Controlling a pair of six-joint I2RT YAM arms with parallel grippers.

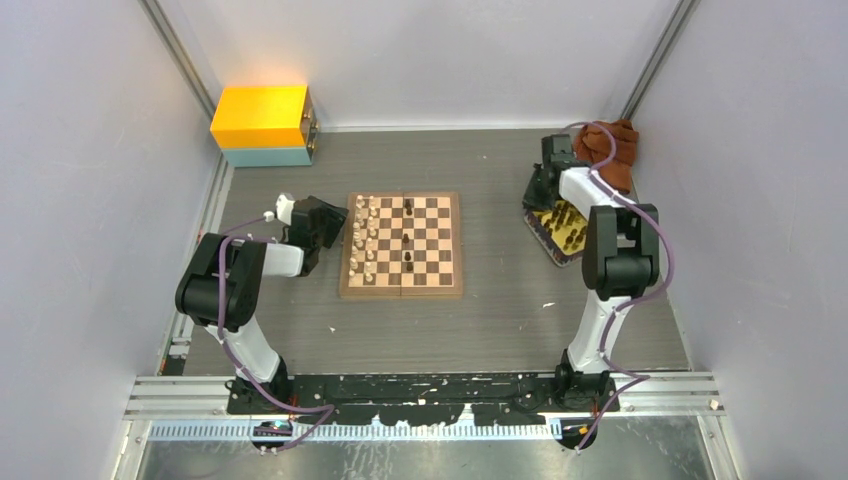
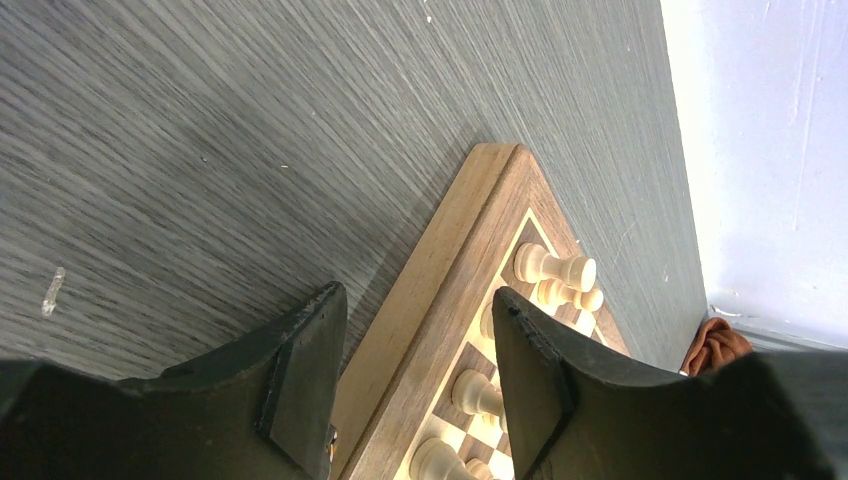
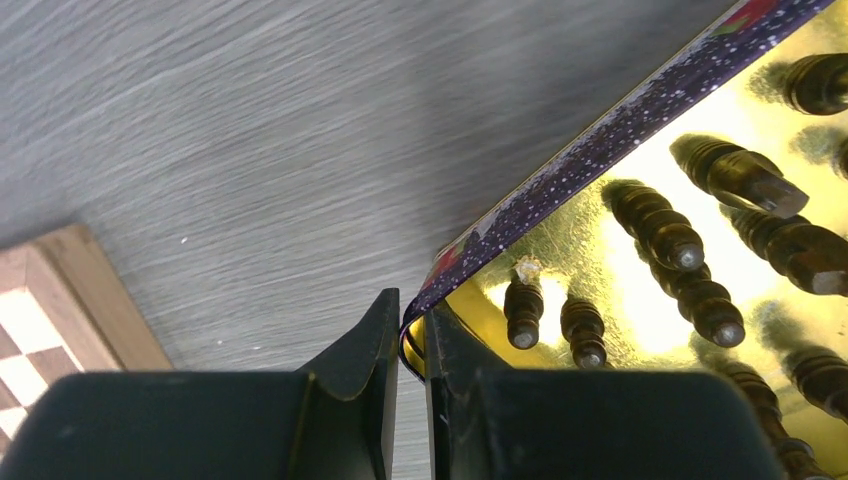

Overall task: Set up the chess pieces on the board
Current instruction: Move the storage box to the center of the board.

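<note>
I will move my right gripper left in the top view and release the tray on the tabletop [image 1: 508,208] beside the board, as a gap parts tray and board [image 1: 402,245].
The board [image 1: 402,245] lies mid-table with cream pieces [image 1: 366,238] in its two left columns and several dark pieces [image 1: 408,237] near the centre seam. My left gripper [image 1: 335,222] is open and empty over the board's left edge; the left wrist view shows the board's border [image 2: 440,300] and cream pieces [image 2: 553,267] between and beyond the fingers [image 2: 305,375]. My right gripper [image 3: 410,325] is shut on the rim of the yellow tray [image 3: 560,180], which holds several dark pieces [image 3: 655,225]. The tray [image 1: 562,232] lies at the right.
A yellow and pale blue box [image 1: 264,125] stands at the back left. A brown cloth [image 1: 612,148] lies at the back right behind the tray. Grey walls close in on the left, right and back.
</note>
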